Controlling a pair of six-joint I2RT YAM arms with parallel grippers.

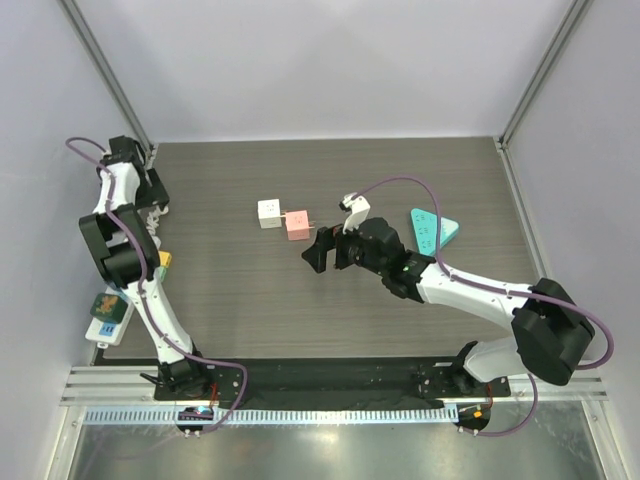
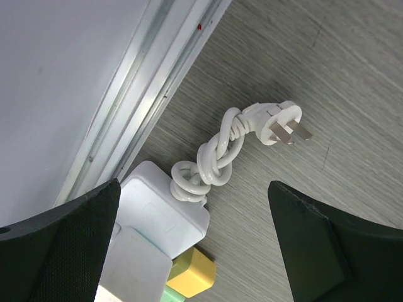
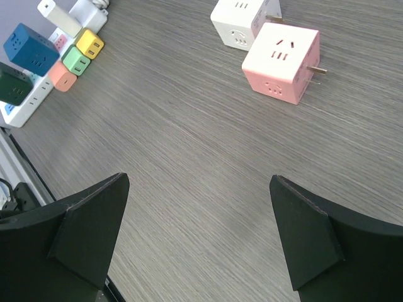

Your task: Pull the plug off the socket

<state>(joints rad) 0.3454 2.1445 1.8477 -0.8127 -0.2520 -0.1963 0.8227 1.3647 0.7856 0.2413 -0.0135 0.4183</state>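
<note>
My left gripper will next move down onto the knotted white cord (image 2: pixel 204 170) beside the power strip's far end, because that cord is between the gripper's open fingers, clear of the yellow plug (image 2: pixel 192 272).
A white power strip (image 3: pixel 25 104) lies along the table's left edge with several cube plugs in it: blue (image 3: pixel 30 49), yellow (image 3: pixel 89 43), light green (image 3: pixel 77 61), pink (image 3: pixel 62 75) and dark green (image 3: pixel 11 88). My left gripper (image 2: pixel 194 184) is open above the strip's far end (image 2: pixel 160 211), next to the yellow plug (image 2: pixel 192 272). In the top view it (image 1: pixel 152 212) is at the far left. My right gripper (image 1: pixel 322 250) is open and empty mid-table, also shown in its wrist view (image 3: pixel 198 179).
The strip's coiled white cord (image 2: pixel 214 157) and its pronged plug (image 2: pixel 280 123) lie by the left wall rail. A loose white cube (image 1: pixel 270 213) and a pink cube (image 1: pixel 297 224) lie mid-table. A teal triangular piece (image 1: pixel 435 228) lies at the right.
</note>
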